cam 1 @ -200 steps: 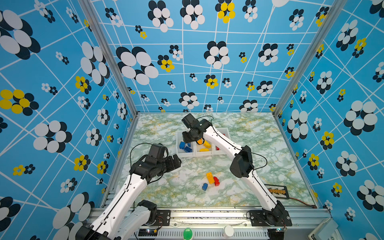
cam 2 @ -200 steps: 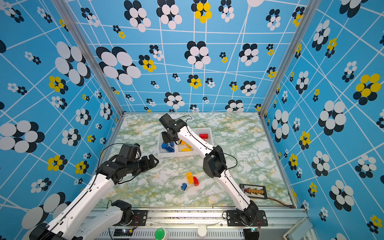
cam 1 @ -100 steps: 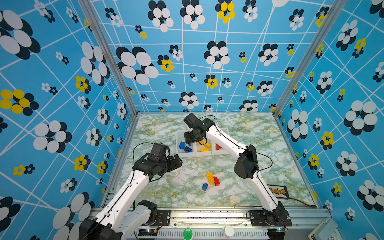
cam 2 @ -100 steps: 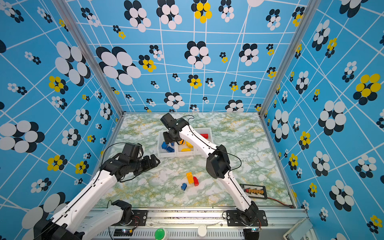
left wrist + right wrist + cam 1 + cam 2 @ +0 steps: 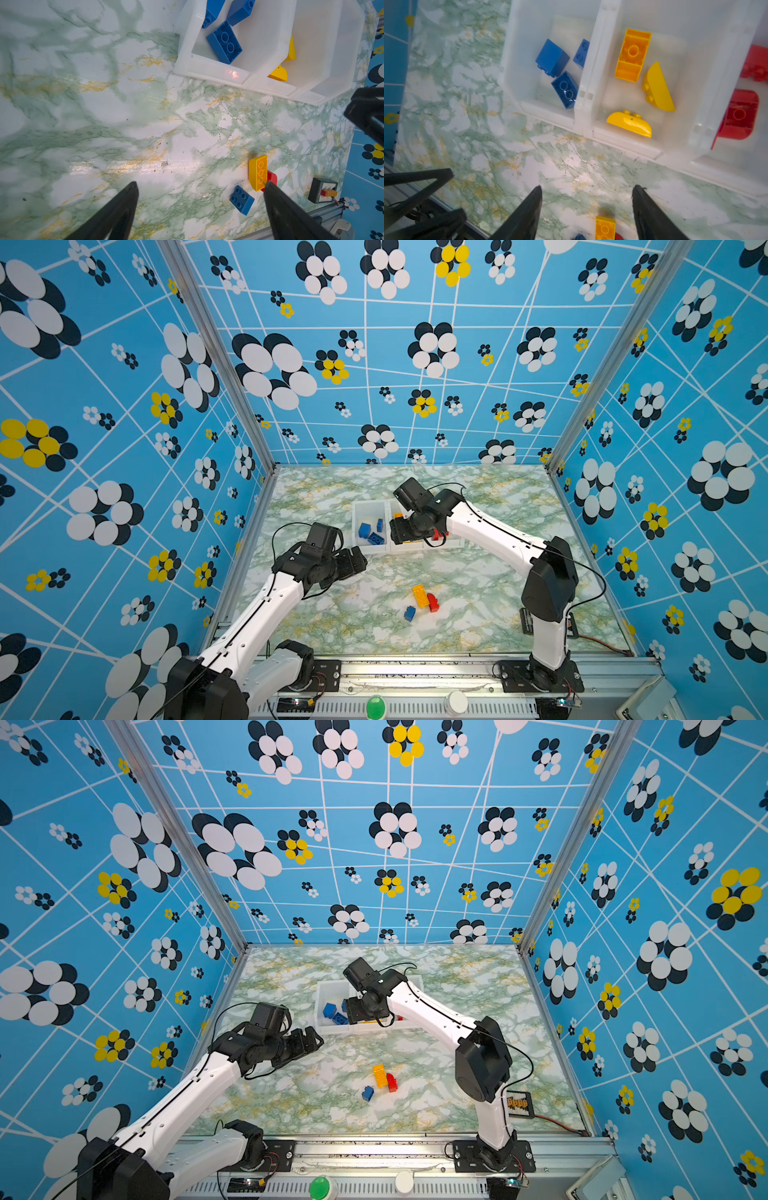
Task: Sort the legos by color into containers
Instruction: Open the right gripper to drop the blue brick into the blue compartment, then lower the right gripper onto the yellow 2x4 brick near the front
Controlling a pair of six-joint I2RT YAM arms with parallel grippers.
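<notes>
My right gripper is above the yellow brick's far end (image 5: 418, 589) (image 5: 605, 222), which lies below it toward my base, clear of the red rounded brick. It needs to move back and down onto that end.
Three white containers (image 5: 368, 512) stand joined in a row at the table's middle back. In the right wrist view, blue legos (image 5: 552, 58) lie in one, yellow legos (image 5: 632, 57) in the middle one and red legos (image 5: 741, 116) in the third. My right gripper (image 5: 395, 531) hovers over the containers' front edge, open and empty (image 5: 587, 188). Loose on the table, close together, lie a yellow brick (image 5: 420, 595), a red rounded brick (image 5: 433, 602) and a blue brick (image 5: 409, 613). My left gripper (image 5: 357, 562) hangs left of them, wide open and empty (image 5: 200, 184).
A black electronic device with orange parts (image 5: 518, 1103) sits near the front right, by the right arm's base, with a red cable running off it. Patterned walls close in the marble table (image 5: 332, 614) on three sides. A metal rail runs along the front edge.
My right gripper's jaws have spread wider, and the arm has drifted slightly right and nearer over the containers. The left arm has barely moved.
</notes>
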